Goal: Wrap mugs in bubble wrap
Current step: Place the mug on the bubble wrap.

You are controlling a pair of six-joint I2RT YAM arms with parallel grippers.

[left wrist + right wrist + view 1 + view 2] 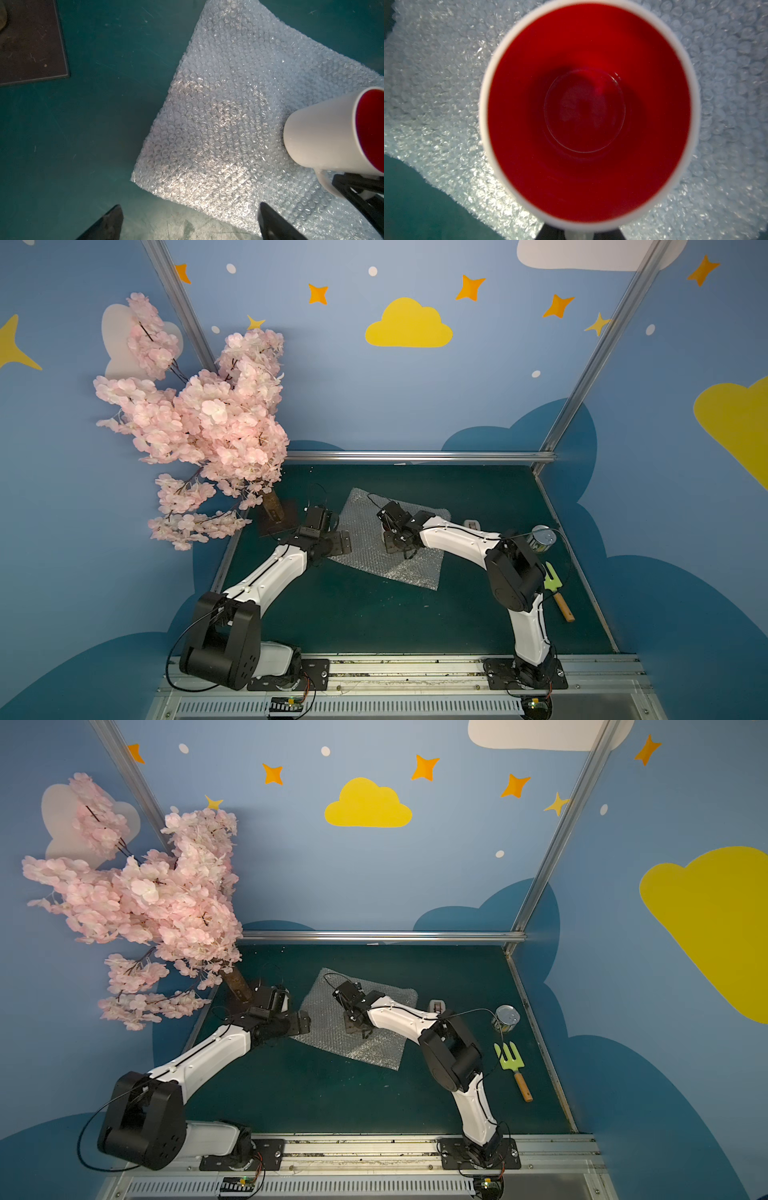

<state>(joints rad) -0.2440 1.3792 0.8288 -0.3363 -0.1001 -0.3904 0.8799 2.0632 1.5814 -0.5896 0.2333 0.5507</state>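
I should next keep my right gripper almost still, low over the middle of the bubble wrap, and let go of the mug's handle, because the sheet (218, 114) spreads around the mug.
The bubble wrap (415, 568) (374, 1048) lies flat in the middle of the green table. The mug (320, 133), white outside and red inside (589, 112), stands upright over the sheet (218, 114) (436, 93); whether its base touches the sheet I cannot tell. My right gripper (397, 545) (356, 1027) (578, 234) points down and is shut on the mug's handle, hiding the mug in both top views. My left gripper (341, 542) (300, 1022) (190, 204) is open and empty, low at the sheet's left edge.
A silver tin can (542, 539) (506, 1018) and a green garden fork (557, 589) (513, 1067) lie by the right rail. A beige tape dispenser (471, 524) sits behind the right arm. A pink blossom tree (199, 418) on a brown base (31, 41) stands at the back left.
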